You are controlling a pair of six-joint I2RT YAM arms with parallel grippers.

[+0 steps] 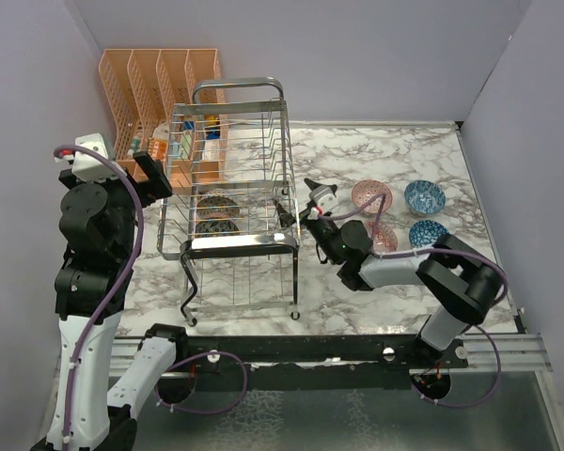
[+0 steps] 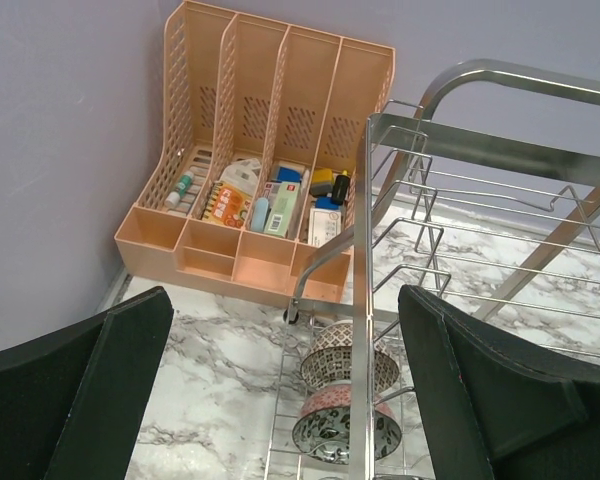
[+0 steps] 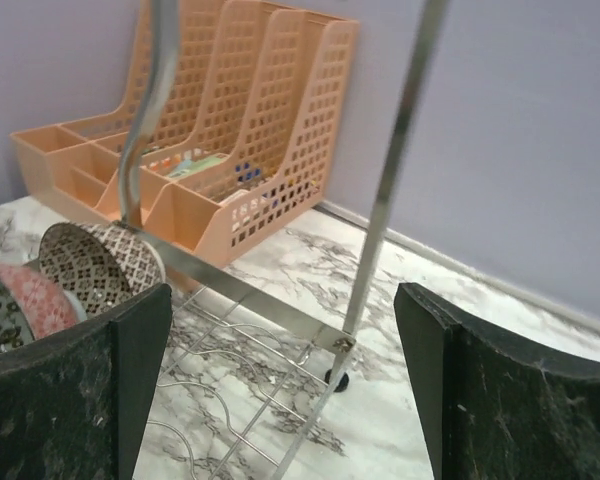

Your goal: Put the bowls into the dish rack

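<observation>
The pinkish bowl isn't in the rack yet, so the robot's right gripper should leave the rack (image 1: 233, 150) toward the right in the top view and tip down onto the pinkish bowl's rim (image 1: 395, 241).
The chrome dish rack (image 1: 233, 150) stands left of centre on the marble table. Two bowls lean in its lower tier: a grey-beige patterned one (image 2: 352, 362) and a black-and-white one with a pink-red outside (image 2: 342, 432). Both also show in the right wrist view, the grey-beige bowl (image 3: 92, 266) beside the pink-red one (image 3: 25, 300). On the table to the right lie a pink bowl (image 1: 369, 194), two blue bowls (image 1: 424, 197) (image 1: 428, 232) and a pinkish bowl (image 1: 383, 237) partly hidden by the arm. My right gripper (image 1: 298, 200) is open and empty at the rack's right side. My left gripper (image 1: 155, 178) hangs open left of the rack.
An orange slotted organizer (image 1: 155, 94) with small items stands behind the rack in the back left corner. Purple walls close in the table at the back and both sides. A rack corner post (image 3: 390, 190) rises just ahead of my right fingers (image 3: 460, 400).
</observation>
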